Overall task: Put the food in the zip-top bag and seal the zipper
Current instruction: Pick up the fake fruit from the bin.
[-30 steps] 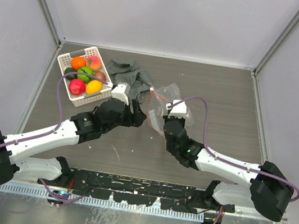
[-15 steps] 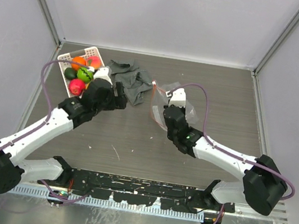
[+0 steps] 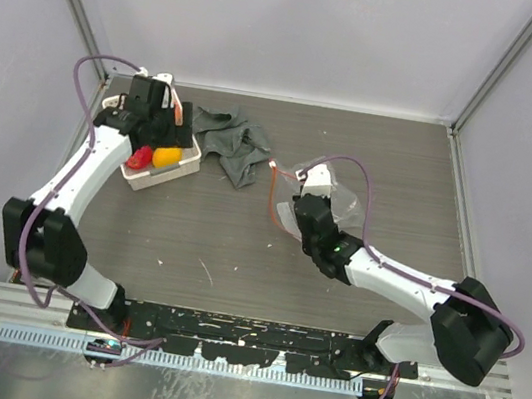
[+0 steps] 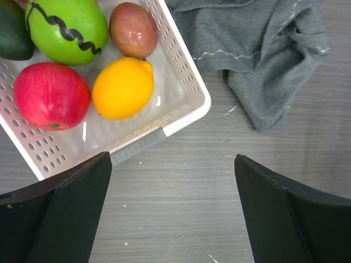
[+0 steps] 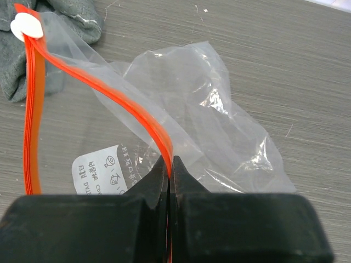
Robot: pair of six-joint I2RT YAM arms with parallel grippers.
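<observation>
I should lower my left gripper into the basket with its open fingers on both sides of the yellow lemon [image 3: 165,156] [image 4: 123,87], because the bare bottom of the basket next to the lemon leaves room for a finger.
The food lies in a white lattice basket [image 3: 189,158] [image 4: 189,82] at the back left: a red apple [image 4: 51,96] [image 3: 138,156], a yellow lemon [image 4: 123,87] [image 3: 165,156], a bright green fruit [image 4: 68,27], a brown one [image 4: 133,30] and a dark green one [image 4: 10,34]. My left gripper [image 3: 162,122] [image 4: 173,211] hangs open above the basket's near corner, nothing between its fingers. The clear zip-top bag [image 3: 344,208] [image 5: 219,109] lies mid-table. My right gripper [image 3: 295,206] [image 5: 170,171] is shut on its red-orange zipper [image 3: 273,193] [image 5: 137,115], holding that edge up so the mouth gapes.
A crumpled grey cloth [image 3: 235,140] [image 4: 263,60] [image 5: 71,16] lies between the basket and the bag. A white slider [image 5: 26,26] sits at the zipper's far end. Grey walls close in the table at the back and both sides.
My left arm has swung from mid-table to the back left, over the basket, its jaws spreading wider. My right gripper keeps its grip on the zipper and has barely shifted.
</observation>
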